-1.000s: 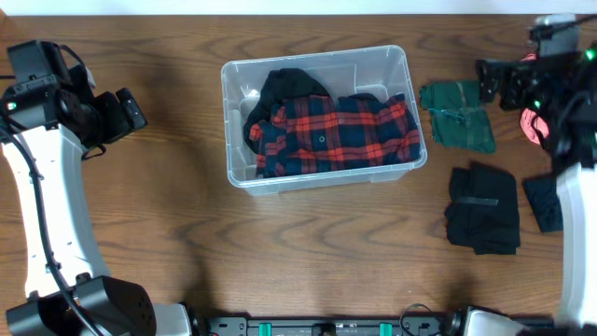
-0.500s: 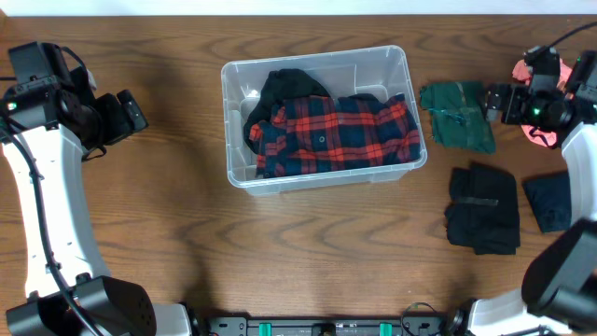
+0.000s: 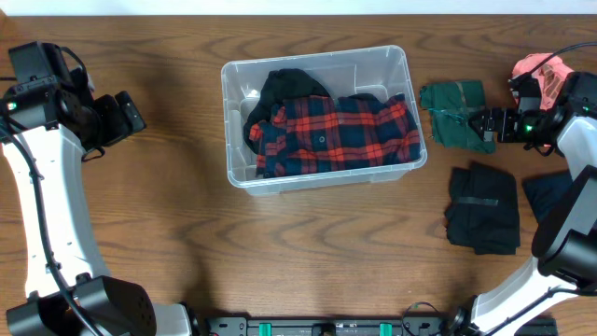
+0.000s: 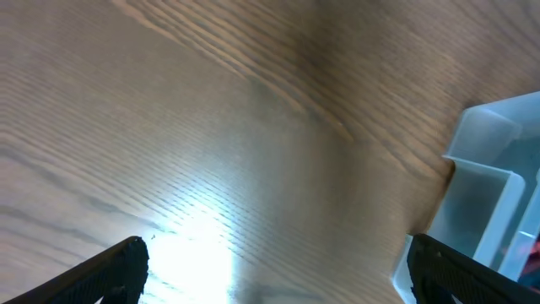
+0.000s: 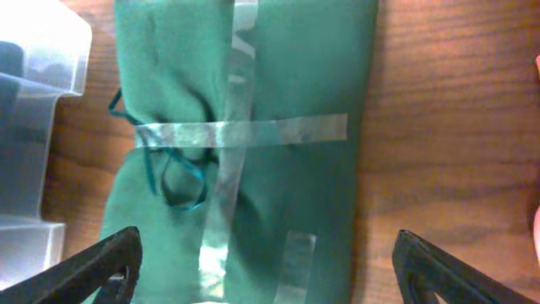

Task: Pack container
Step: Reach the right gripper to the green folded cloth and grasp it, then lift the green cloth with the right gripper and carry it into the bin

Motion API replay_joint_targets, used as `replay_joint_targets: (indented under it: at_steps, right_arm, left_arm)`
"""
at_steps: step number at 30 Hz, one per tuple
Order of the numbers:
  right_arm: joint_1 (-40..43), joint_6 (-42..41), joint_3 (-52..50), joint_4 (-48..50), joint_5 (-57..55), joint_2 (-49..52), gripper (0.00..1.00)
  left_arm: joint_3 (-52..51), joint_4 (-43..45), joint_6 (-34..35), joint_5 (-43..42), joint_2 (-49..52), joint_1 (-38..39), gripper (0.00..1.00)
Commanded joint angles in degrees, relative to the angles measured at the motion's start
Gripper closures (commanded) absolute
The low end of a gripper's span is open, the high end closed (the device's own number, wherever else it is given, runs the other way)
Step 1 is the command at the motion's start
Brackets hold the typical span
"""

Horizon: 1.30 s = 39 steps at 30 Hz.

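Note:
My right gripper moves down around the green cloth bundle's edge farther from the container (image 3: 237,78) next, then closes its fingers.
The clear plastic container (image 3: 237,78) stands at the table's middle. It holds a red plaid shirt (image 3: 340,133) and a black garment (image 3: 284,86). A corner of the container shows in the left wrist view (image 4: 494,181) and in the right wrist view (image 5: 34,127). A folded green cloth bundle (image 3: 454,114) bound with clear tape lies just right of the container. My right gripper (image 3: 487,123) is open and empty, at the bundle's right edge; in the right wrist view the bundle (image 5: 253,143) fills the space ahead of the wide jaws. My left gripper (image 3: 131,110) is open and empty, far left of the container.
A folded black bundle (image 3: 482,207) lies at the front right. A dark blue bundle (image 3: 544,201) lies by the right edge. A pink-red bundle (image 3: 541,69) sits at the far right, behind my right arm.
My right arm has swung down and toward the green bundle, and its gripper now sits at the bundle's right edge. The pink-red bundle is now uncovered. The left arm has not moved.

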State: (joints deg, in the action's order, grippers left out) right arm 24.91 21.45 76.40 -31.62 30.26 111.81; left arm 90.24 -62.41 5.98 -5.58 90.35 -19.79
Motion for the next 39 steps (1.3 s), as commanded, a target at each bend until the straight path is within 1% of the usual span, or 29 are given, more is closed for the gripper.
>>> replay_joint_targets:
  at_steps: [1,9,11,16,19,33,35,38,39]
  right_arm:
    - [0.33,1.77,1.16,0.96,1.05,2.01,0.1]
    - [0.22,1.31,1.16,2.78,1.07,5.51,0.19]
    - [0.2,1.27,1.16,3.02,1.07,6.01,0.24]
    - [0.2,-2.16,1.11,5.09,1.29,6.67,0.35]
    - [0.02,-3.69,1.11,5.75,1.29,6.71,0.36]
    - [-0.85,-4.07,0.35,5.92,1.46,9.29,0.35]
    - [-0.98,-4.11,0.35,5.88,1.53,9.51,0.4]
    - [-1.29,-4.72,0.35,5.95,1.51,9.51,0.52]
    - [-1.38,-4.72,0.35,5.95,1.53,9.51,0.54]
  left_arm:
    - [-0.46,-0.13,-0.35,1.79,0.35,-0.17,0.02]
    - [-0.46,-0.15,-0.35,2.4,0.35,-0.17,0.02]
    - [-0.46,-0.2,-0.35,2.4,0.35,-0.17,0.02]
    - [-0.46,-0.52,-0.35,2.4,0.35,-0.17,0.02]
    - [-0.46,-0.57,-0.35,2.43,0.35,-0.17,0.02]
    - [-0.46,-0.79,-0.35,2.4,0.35,-0.17,0.02]
    - [-0.46,-0.98,-0.33,2.4,0.35,-0.17,0.02]
    - [-0.46,-1.03,-0.35,2.4,0.35,-0.17,0.02]
    - [-0.46,-1.03,-0.35,2.4,0.35,-0.17,0.02]
